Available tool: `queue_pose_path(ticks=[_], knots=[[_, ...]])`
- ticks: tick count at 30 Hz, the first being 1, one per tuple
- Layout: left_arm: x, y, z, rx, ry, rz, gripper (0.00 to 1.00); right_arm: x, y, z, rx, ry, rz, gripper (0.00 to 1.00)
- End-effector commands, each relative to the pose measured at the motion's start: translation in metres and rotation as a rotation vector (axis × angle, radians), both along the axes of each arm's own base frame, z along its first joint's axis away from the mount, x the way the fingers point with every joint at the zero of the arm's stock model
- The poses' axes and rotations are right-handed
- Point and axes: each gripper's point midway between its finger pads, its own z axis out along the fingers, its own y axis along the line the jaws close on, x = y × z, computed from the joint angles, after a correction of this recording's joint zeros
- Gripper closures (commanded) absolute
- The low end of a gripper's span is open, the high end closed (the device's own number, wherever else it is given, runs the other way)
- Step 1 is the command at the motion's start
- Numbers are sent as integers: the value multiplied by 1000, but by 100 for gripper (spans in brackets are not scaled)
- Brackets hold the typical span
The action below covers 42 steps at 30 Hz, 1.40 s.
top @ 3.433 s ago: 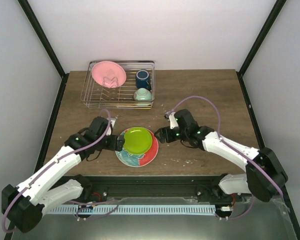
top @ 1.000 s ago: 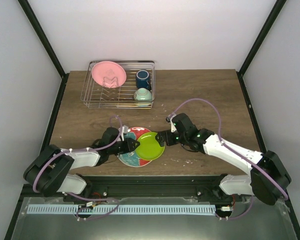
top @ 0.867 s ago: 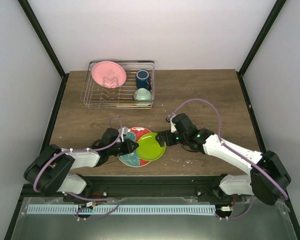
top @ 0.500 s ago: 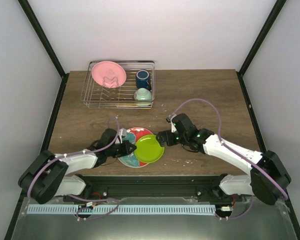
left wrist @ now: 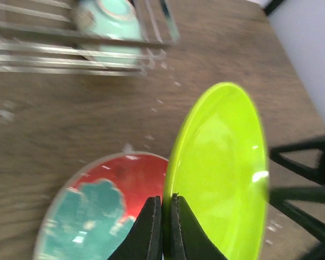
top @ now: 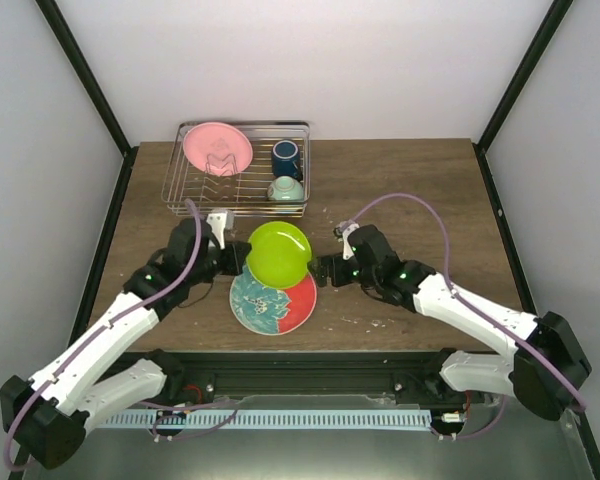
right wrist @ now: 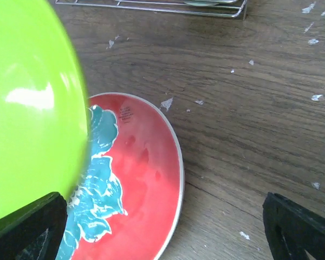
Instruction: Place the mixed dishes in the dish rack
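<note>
I will move my left gripper outward, turn it, lower the lime-green plate (top: 278, 252) into the rack space before the pink plate (top: 217, 147) and release it, since that space is empty.
My left gripper (top: 243, 262) (left wrist: 166, 215) is shut on the rim of the lime-green plate (top: 278, 252) (left wrist: 222, 173) (right wrist: 27, 119), which it holds face up above the table. The red-and-teal floral plate (top: 273, 305) (left wrist: 97, 200) (right wrist: 135, 179) lies flat on the wood just below it. My right gripper (top: 322, 270) (right wrist: 162, 238) stands open right of both plates, holding nothing. The dish rack (top: 180, 205) (left wrist: 43, 54) at the back left holds the pink plate (top: 217, 147) upright, the dark blue cup (top: 286, 157) and the mint-green bowl (top: 286, 189) (left wrist: 108, 21).
The brown wooden table (top: 400, 190) carries small white flecks near the plates. Black frame posts and white walls close in the sides and back. The rack's front edge (right wrist: 151, 4) lies just beyond the plates.
My left gripper closed on the lime-green plate's rim and lifted it off the floral plate, swinging it up and back toward the rack. The right gripper stayed open and drew back slightly.
</note>
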Motion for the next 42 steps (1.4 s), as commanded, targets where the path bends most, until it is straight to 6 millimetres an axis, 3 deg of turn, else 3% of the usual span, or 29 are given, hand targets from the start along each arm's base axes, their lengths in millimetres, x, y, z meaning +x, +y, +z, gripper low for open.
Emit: queue_pose_path(ticks=[1,6,11,17,20,29,37,42], knots=[[23,51,39,233,-137,125,100,-9,-15,-19,-72,32,-13,0],[40,78,85,362,-265,191,100,-9,-21,-12,-66,5,-34,0],[52,90,111,470,-331,224,100,-8,-26,-1,-57,-35,-48,0],[74,101,140,628,-493,265,100,-9,-29,-19,-98,1,-52,0],[91,106,146,748,-529,281,100,-10,-26,-24,-85,7,-39,0],[152,91,162,1068,-600,175,100,-6,-22,-34,-106,8,-13,0],[197,94,156,1538,-652,52,100,-3,-28,-43,-103,14,-12,0],[213,97,144,1804,-660,-8,100,-2,-35,-49,-111,25,-23,0]])
